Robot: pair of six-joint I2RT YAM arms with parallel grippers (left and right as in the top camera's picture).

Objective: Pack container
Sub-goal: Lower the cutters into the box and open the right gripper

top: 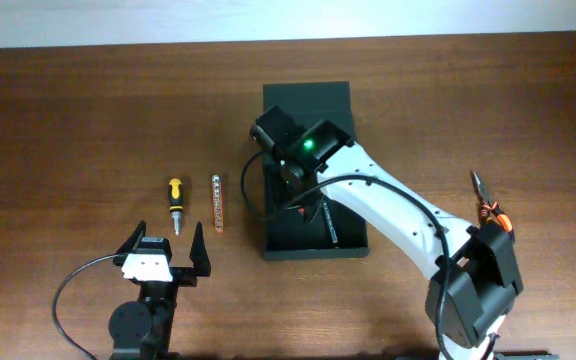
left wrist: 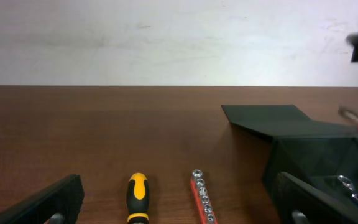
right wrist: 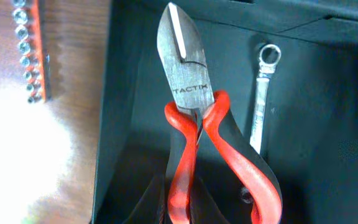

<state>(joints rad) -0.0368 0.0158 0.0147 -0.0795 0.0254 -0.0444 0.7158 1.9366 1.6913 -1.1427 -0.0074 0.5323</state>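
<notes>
The robot's right gripper will next lower into the box and release the cutters in the free part of the box's bare bottom beside the wrench, since that part lies below.
The container (top: 352, 243) is a matte black open box with its flap lid (top: 306, 100) folded back. My right gripper (top: 296, 196) hovers over the box's left part, shut on one red handle of the diagonal cutters (right wrist: 188, 81), whose steel jaws point away from the gripper (right wrist: 180, 202). A silver wrench (right wrist: 263, 99) lies on the box floor (right wrist: 328, 137) beside the cutters; it also shows in the overhead view (top: 327, 226). My left gripper (top: 163, 256) is open and empty near the front edge, in front of a yellow-black screwdriver (top: 175, 203).
A red socket rail (top: 217, 203) lies between the screwdriver and the box. Orange-handled pliers (top: 488, 202) lie at the far right. The left wrist view shows the screwdriver (left wrist: 137, 196), socket rail (left wrist: 202, 196) and box (left wrist: 303, 149) ahead.
</notes>
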